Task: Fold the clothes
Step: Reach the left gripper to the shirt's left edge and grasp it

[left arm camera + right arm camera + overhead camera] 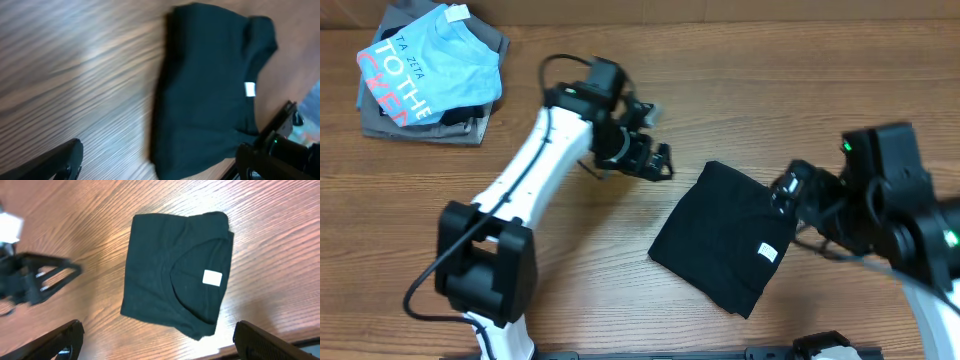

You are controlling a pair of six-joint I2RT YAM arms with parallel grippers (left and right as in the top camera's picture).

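I will lower my left gripper's open fingers across onto the shirt's edge opposite the tag, since that edge lies below my left gripper and to its right in the overhead view.
The clothes, a black shirt (720,235), lie folded into a flat rectangle on the wooden table, right of centre, with a small white tag (767,252) showing at the neck. My left gripper (655,140) hangs open just to the shirt's upper left and touches nothing. My right gripper (786,190) stands open at the shirt's right edge, holding nothing. The left wrist view shows the shirt (205,85) lying ahead of the open left gripper (160,160). In the right wrist view the shirt (175,265) and its tag (212,278) lie flat beyond the open right gripper (160,335).
A light blue tee with lettering (430,65) sits on top of folded grey garments (470,130) in the far left corner. Bare wooden table (600,250) surrounds the shirt. The left arm's white links (520,180) run from the front edge toward the middle.
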